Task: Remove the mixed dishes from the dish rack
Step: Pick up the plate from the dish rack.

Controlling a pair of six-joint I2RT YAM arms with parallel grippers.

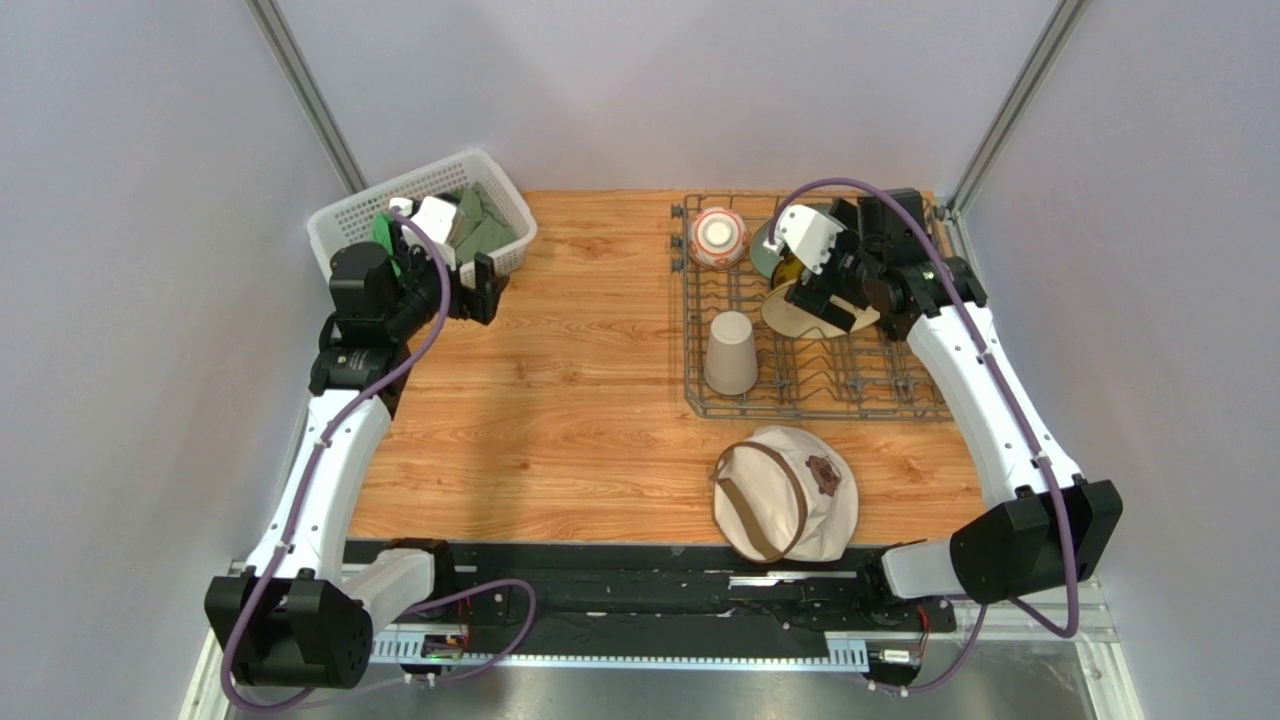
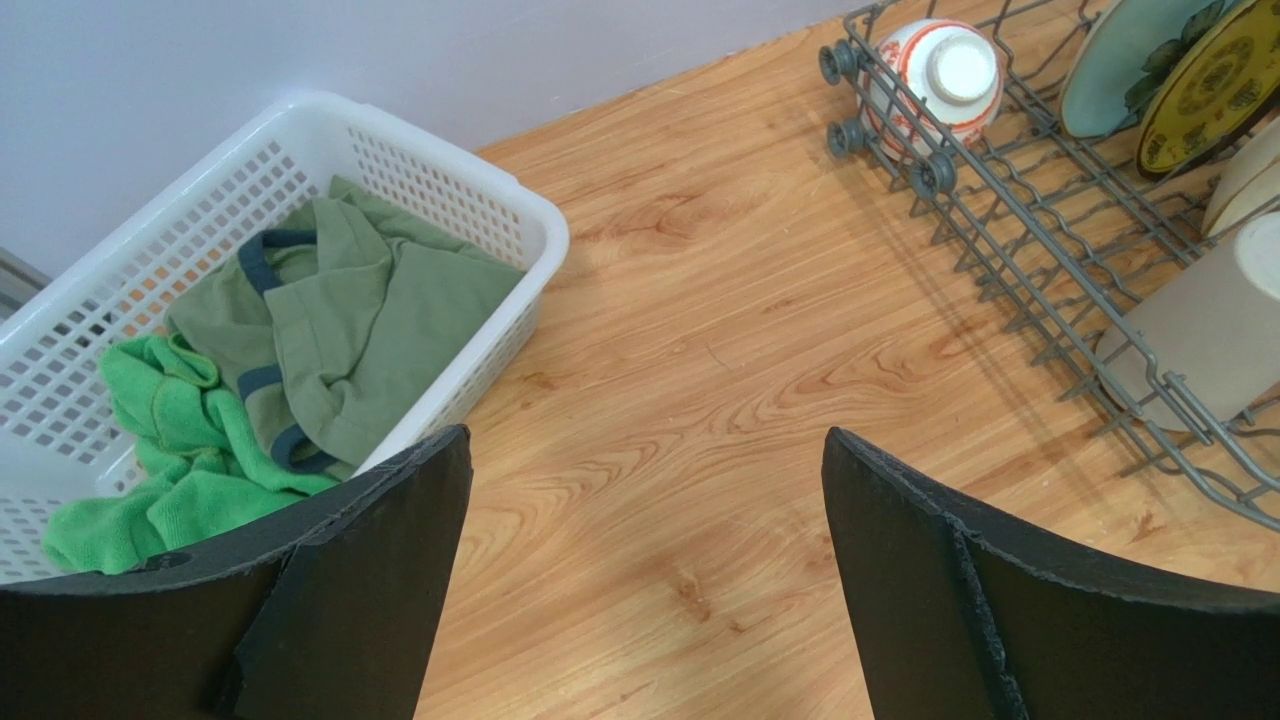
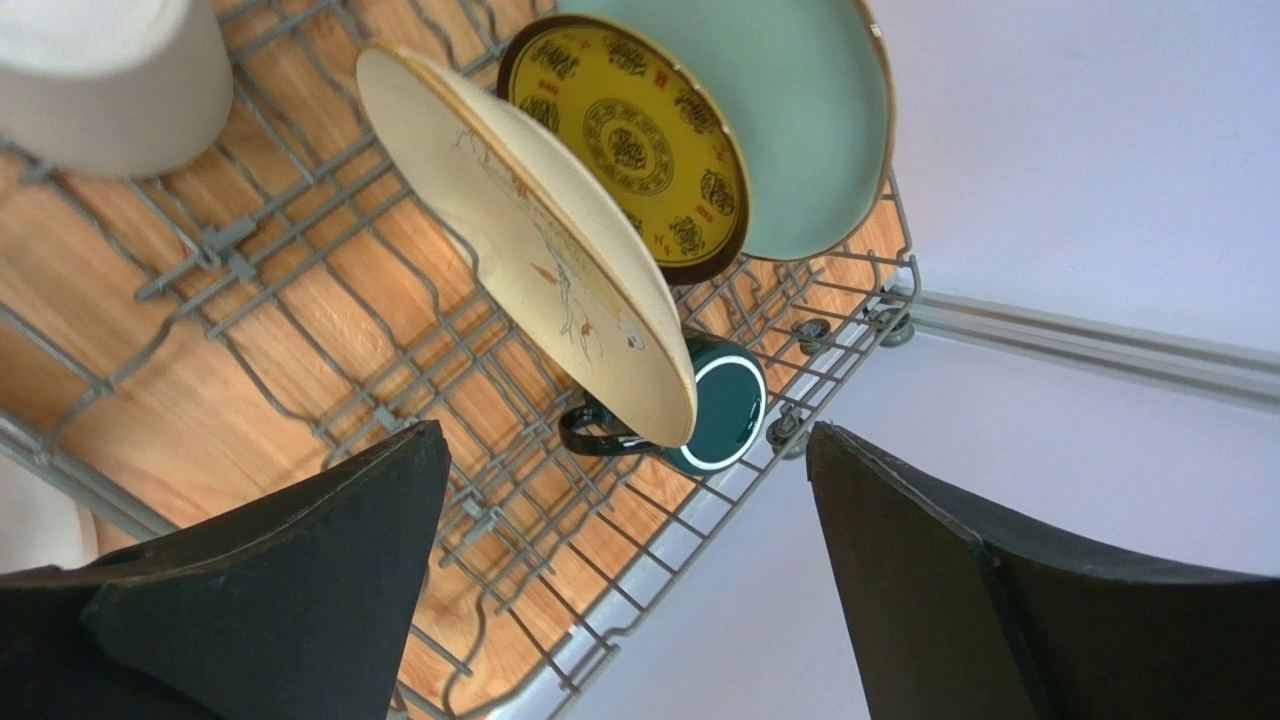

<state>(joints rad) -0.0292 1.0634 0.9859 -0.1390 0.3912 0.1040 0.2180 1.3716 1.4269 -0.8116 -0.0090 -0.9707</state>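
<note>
My right gripper is above the plate, which leans on edge, so next it should go down with its open fingers on both sides of the cream plate's upper rim (image 3: 606,273) and close.
The dark grey wire dish rack (image 1: 842,393) stands at the back right. It holds the red-and-white bowl (image 1: 718,236), the beige tumbler (image 1: 732,353) upside down, the cream plate (image 1: 793,315) and the pale green plate (image 1: 765,249). My right gripper (image 1: 824,300) is open above the plates. In the right wrist view its fingers (image 3: 301,570) frame the cream plate (image 3: 526,240), the yellow-patterned plate (image 3: 631,135), the pale green plate (image 3: 804,120) and the dark green mug (image 3: 729,405). My left gripper (image 1: 484,288) is open and empty over bare table (image 2: 643,450).
A white lattice basket (image 1: 349,225) with green cloths stands at the back left, next to my left gripper. A round beige hat (image 1: 784,492) lies in front of the rack. Bare wooden table lies between the basket and the rack.
</note>
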